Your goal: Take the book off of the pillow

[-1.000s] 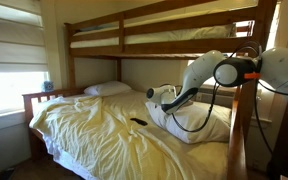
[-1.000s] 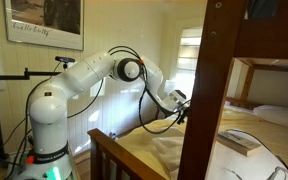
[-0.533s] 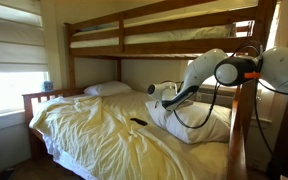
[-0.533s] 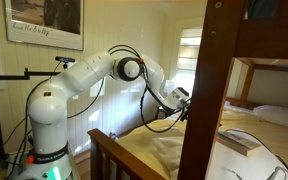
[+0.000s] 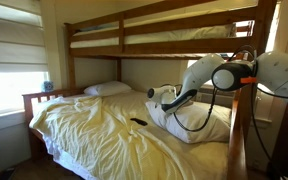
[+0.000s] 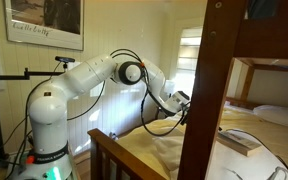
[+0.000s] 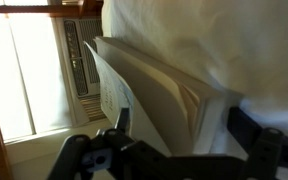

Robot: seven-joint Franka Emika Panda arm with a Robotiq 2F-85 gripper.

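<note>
I will move my gripper slightly to the left in the wrist view next and close on the book's near end (image 7: 202, 112), because there is still a gap beside the finger on the pillow side.
The large plump white pillow (image 5: 196, 120) lies on the lower bunk, and its white cloth fills the top right of the wrist view (image 7: 224, 40). The thin pale grey book (image 6: 239, 142) rests on it. In the wrist view the book (image 7: 154, 90) is close up, page edges showing, between my two fingers. My gripper (image 7: 179, 135) is open and straddles the book, with a gap at the right finger. In both exterior views the gripper (image 5: 164, 97) is at the pillow's edge, partly behind the bed post (image 6: 181, 100) only in the second.
A smaller flat white pillow (image 5: 109, 89) lies at the head of the bed, and a small black remote (image 5: 138, 122) on the rumpled yellow sheet (image 5: 94, 135). The upper bunk (image 5: 164, 35) and the wooden post (image 6: 204, 90) hem in the arm. A window unit (image 7: 79, 60) is behind.
The gripper rose a little and came back down by the pillow, with almost no net movement. The book has not moved.
</note>
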